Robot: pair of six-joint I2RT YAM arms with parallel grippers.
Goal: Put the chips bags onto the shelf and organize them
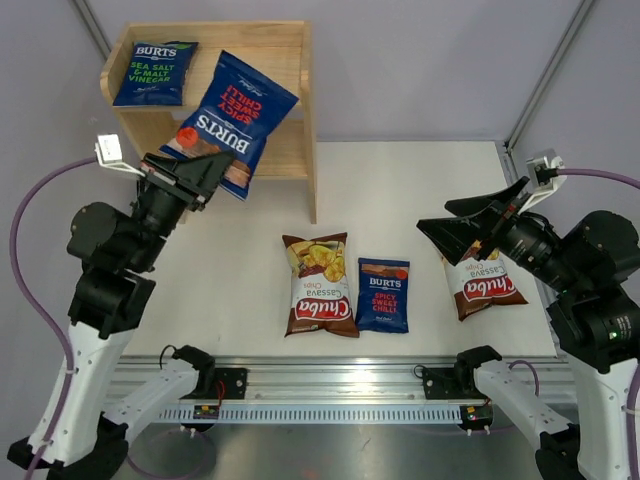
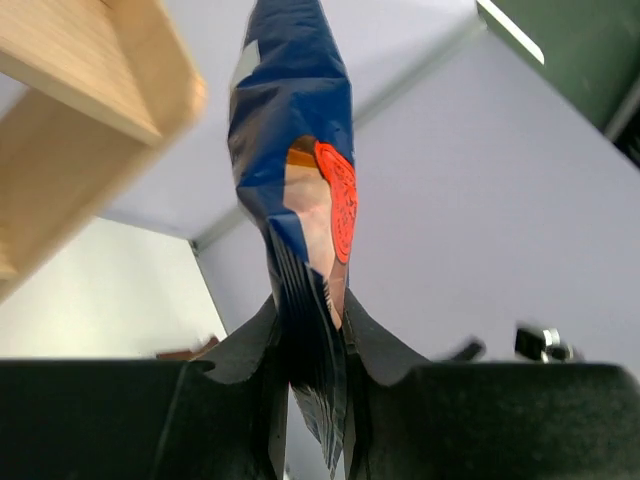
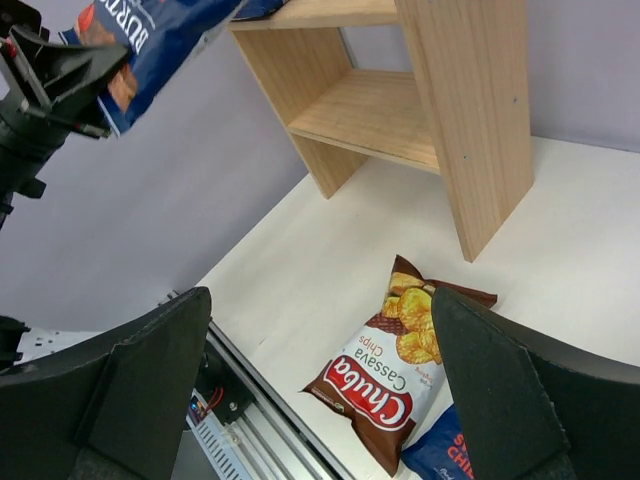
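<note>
My left gripper should move the red-lettered Burts bag (image 1: 238,110) outward onto the shelf's top level next to the green-lettered bag and let it go, because bare wood shows there.
The wooden shelf (image 1: 290,100) stands at the back left of the table. A green-lettered Burts chips bag (image 1: 155,72) lies on the left of its top tier. My left gripper (image 1: 212,168) is shut on the end of a red-lettered Burts bag (image 1: 238,110), held tilted in front of the shelf's top; the left wrist view shows its crimped edge (image 2: 295,120) pinched between the jaws (image 2: 310,325). On the table lie a Chuba bag (image 1: 320,285), a small Burts bag (image 1: 384,294) and a second Chuba bag (image 1: 487,285). Over this last one hovers my right gripper (image 1: 433,217), open and empty (image 3: 320,300).
The shelf's right side panel (image 3: 470,120) stands on the white table (image 1: 400,190) just behind the middle Chuba bag (image 3: 400,385). A metal rail (image 1: 320,385) with both arm bases runs along the near edge. Grey walls enclose the back and sides.
</note>
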